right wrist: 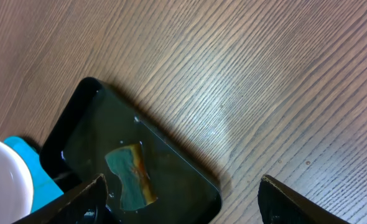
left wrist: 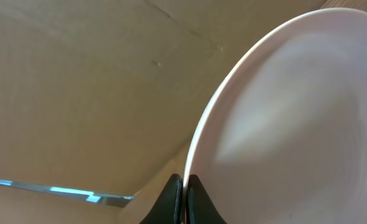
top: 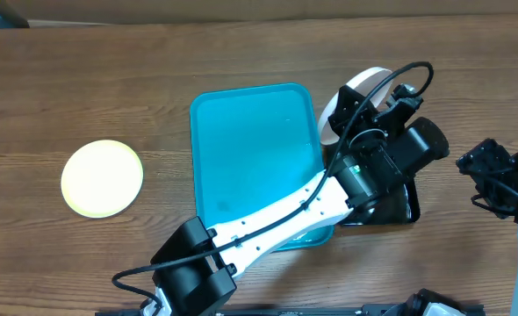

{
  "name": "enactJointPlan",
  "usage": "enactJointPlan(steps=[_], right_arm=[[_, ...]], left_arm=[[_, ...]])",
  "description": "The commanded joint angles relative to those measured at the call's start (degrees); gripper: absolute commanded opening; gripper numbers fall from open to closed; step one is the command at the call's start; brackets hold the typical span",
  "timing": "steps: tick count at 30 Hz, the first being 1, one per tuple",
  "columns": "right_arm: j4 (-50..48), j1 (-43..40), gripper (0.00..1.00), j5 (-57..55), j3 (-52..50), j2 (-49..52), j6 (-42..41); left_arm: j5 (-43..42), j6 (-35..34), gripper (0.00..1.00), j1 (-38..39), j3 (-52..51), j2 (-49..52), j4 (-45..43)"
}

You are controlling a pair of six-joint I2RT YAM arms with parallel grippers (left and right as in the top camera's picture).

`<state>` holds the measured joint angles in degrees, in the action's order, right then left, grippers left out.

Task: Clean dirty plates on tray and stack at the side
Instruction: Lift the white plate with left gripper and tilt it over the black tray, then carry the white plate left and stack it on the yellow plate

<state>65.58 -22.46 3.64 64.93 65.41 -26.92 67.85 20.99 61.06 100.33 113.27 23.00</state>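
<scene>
The pale yellow-green plate (top: 102,178) lies flat, so next I will swing my left gripper across the turquoise tray (top: 250,149), level its plate, lower it onto that one and let it go.
My left gripper (left wrist: 185,186) is shut on the rim of a white plate (left wrist: 295,124) and holds it tilted on edge in the air; overhead that plate (top: 357,88) shows above the black tray, right of the turquoise tray (top: 250,149). A pale yellow-green plate (top: 102,178) lies flat on the table far to the left. My right gripper (right wrist: 180,199) is open and empty, above the table beside the black tray; overhead it (top: 496,180) is at the far right. A third plate is not in view.
A glossy black tray (right wrist: 171,180) holds a green and yellow sponge (right wrist: 130,174); overhead the black tray (top: 391,206) is partly hidden under my left arm. Bare wood table lies right of the black tray. A cardboard wall stands behind the table.
</scene>
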Motion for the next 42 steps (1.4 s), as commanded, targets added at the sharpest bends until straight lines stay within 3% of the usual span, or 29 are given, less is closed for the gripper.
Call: enactJointPlan(steps=[1, 18, 24, 26, 32, 36, 42], right_arm=[[-0.3, -0.2, 0.79, 0.1, 0.7, -0.7, 0.2], [-0.3, -0.2, 0.80, 0.1, 0.7, -0.7, 0.1], [-0.3, -0.2, 0.81, 0.1, 0.7, -0.7, 0.1], [-0.3, -0.2, 0.81, 0.1, 0.7, -0.7, 0.1], [-0.7, -0.2, 0.81, 0.2, 0.7, -0.5, -0.1], [-0.7, -0.2, 0.82, 0.2, 0.7, -0.3, -0.1], [-0.5, -0.2, 0.82, 0.2, 0.7, -0.3, -0.1]], left_arm=[[2.9, 1.5, 0.04, 0.4, 1.0, -0.2, -0.7], [3.3, 0.7, 0.04, 0.5, 1.0, -0.2, -0.7], [1.1, -15.5, 0.04, -2.3, 1.0, -1.7, 9.4], [-4.3, -22.5, 0.04, -4.1, 1.0, -3.6, 15.8], [-30.9, -43.3, 0.04, -15.6, 1.0, -12.6, 32.1], [-46.6, -47.1, 0.04, -26.6, 1.0, -18.4, 39.9], [-55.2, -47.6, 0.04, -43.7, 1.0, -23.5, 54.1]])
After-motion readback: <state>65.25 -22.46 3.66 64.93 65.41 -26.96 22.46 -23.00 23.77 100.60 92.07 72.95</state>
